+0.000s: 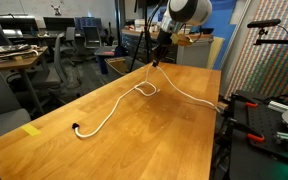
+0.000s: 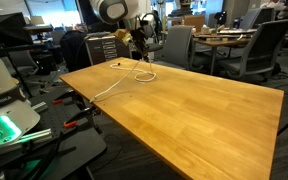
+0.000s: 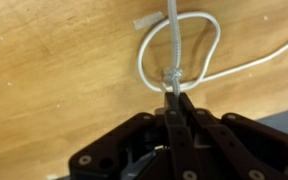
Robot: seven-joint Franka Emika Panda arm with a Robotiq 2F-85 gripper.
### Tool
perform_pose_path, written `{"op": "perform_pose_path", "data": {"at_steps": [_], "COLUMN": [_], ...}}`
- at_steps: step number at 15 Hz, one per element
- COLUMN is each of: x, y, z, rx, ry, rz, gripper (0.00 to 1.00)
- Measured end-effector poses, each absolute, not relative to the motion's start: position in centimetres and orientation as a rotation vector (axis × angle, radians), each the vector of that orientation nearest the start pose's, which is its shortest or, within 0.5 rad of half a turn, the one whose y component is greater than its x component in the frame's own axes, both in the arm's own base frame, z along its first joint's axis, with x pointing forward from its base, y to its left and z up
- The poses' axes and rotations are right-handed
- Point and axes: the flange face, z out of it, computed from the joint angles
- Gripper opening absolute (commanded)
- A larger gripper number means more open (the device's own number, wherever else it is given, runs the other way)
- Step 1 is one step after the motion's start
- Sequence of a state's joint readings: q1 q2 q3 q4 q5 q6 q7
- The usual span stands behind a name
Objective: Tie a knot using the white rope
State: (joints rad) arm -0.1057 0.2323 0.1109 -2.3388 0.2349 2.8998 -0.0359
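Note:
My gripper should go up high, tilt, then come down over the wooden table and release the rope, because the loop still lies flat under the pinched piece of the rope.
The white rope (image 1: 142, 90) lies on the wooden table (image 1: 134, 145), curled into a loop near the far end. Its black-tipped end (image 1: 77, 128) rests near the front left. My gripper (image 1: 156, 60) hangs just above the loop and is shut on a strand of the rope. In the wrist view the shut fingertips (image 3: 174, 95) pinch the rope (image 3: 170, 30) where the strands cross, with the loop (image 3: 212, 45) flat on the wood beyond. In an exterior view the gripper (image 2: 142, 55) stands over the table's far corner, and the rope (image 2: 112, 88) trails off to the left.
Black stands and clamps (image 1: 259, 120) crowd the table's right edge. In an exterior view a device with a green light (image 2: 4, 120) sits close beside the table. Office chairs (image 2: 179, 45) and desks stand behind the table.

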Motion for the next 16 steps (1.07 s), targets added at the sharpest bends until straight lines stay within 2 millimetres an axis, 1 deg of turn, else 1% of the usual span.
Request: {"op": "perform_pose_path", "data": {"at_steps": [2,4,6,7,9,11,13,16], "x": [54.5,54.1,53.5,53.2,52.8,52.5,52.2,51.5], "y": [-2.8,-5.0,-7.2,-8.2,-9.9,-11.0,-11.7,-11.9], "z": [31.7,36.3,40.1,41.6,43.8,45.5,47.3,48.7], "rx": [-2.908,-2.828,-2.738,-2.694,-2.61,-2.522,-2.444,-2.366], "ry": [0.35,0.443,0.537,0.581,0.665,0.735,0.765,0.756], "rz": [-0.631,-0.763,-0.879,-0.937,-1.049,-1.142,-1.217,-1.281], "gripper": [0.06,0.06,0.06,0.07,0.06,0.05,0.05,0.05]}}
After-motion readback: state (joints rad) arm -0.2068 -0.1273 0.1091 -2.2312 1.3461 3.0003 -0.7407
